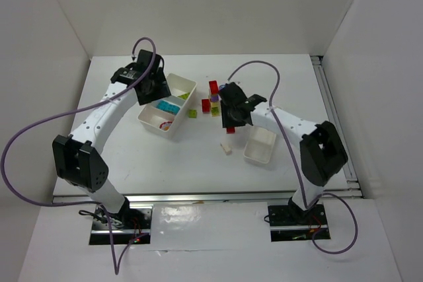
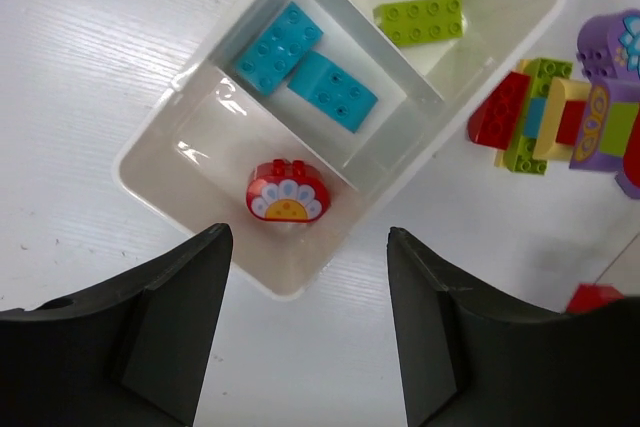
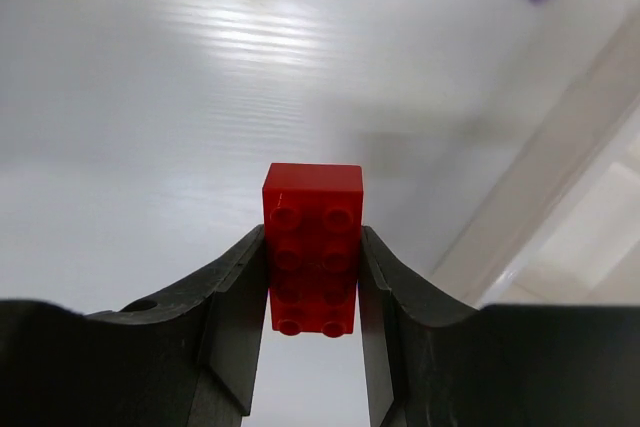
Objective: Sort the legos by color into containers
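The long tray's near section already holds a rounded red brick. My right gripper should next go up, move across to that section and release its red brick inside.
In the right wrist view a red brick stands studs-up between the fingers of my right gripper, which is shut on it just above the table. From above, that gripper hangs between the loose pile and the smaller tray. My left gripper is open and empty over the near end of the long tray. That tray holds a rounded red brick, two cyan bricks and a lime green brick, each colour in its own compartment.
Loose legos lie right of the long tray: purple, red, yellow and lime green pieces. A lime brick and a small white piece sit alone on the table. White walls enclose the table.
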Robot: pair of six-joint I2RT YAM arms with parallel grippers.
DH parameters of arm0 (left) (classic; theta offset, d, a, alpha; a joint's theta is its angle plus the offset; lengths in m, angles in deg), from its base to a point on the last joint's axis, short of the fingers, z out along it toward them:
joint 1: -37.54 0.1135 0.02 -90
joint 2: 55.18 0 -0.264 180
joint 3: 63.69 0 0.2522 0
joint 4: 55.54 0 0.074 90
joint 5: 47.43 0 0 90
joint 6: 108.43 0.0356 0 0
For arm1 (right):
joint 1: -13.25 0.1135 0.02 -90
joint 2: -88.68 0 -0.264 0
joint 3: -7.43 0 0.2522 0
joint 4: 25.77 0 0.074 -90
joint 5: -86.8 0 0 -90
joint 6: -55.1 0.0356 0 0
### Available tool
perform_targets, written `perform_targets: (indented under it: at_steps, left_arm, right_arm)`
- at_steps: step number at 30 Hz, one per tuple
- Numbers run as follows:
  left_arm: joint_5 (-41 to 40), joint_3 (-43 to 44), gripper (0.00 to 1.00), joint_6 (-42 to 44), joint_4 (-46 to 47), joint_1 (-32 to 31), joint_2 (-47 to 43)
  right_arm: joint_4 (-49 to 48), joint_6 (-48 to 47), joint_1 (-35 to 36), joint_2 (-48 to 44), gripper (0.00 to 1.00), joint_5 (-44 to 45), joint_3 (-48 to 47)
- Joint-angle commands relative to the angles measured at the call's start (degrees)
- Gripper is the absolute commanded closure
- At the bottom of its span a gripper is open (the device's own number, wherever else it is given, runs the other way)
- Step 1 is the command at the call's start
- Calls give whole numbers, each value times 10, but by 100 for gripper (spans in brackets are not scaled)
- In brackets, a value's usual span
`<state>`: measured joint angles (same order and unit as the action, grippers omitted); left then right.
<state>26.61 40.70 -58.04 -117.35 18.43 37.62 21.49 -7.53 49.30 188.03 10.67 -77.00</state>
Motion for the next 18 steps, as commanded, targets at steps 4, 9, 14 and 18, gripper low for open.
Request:
perform_targets:
  at_steps: [4, 9, 14, 18]
  left_arm:
    - [14, -19, 26, -27, -15, 81, -38]
    - [19, -42, 23, -33, -21, 157, -76]
    - [32, -34, 19, -18, -15, 203, -83]
    - [63, -17, 19, -18, -15, 236, -89]
  right_arm:
    - [9, -105, 69, -51, 68, -91, -141]
    - [-9, -152, 125, 27, 68, -112, -268]
    - [-42, -190, 141, 146, 66, -124, -404]
    - [-72, -216, 154, 225, 65, -132, -458]
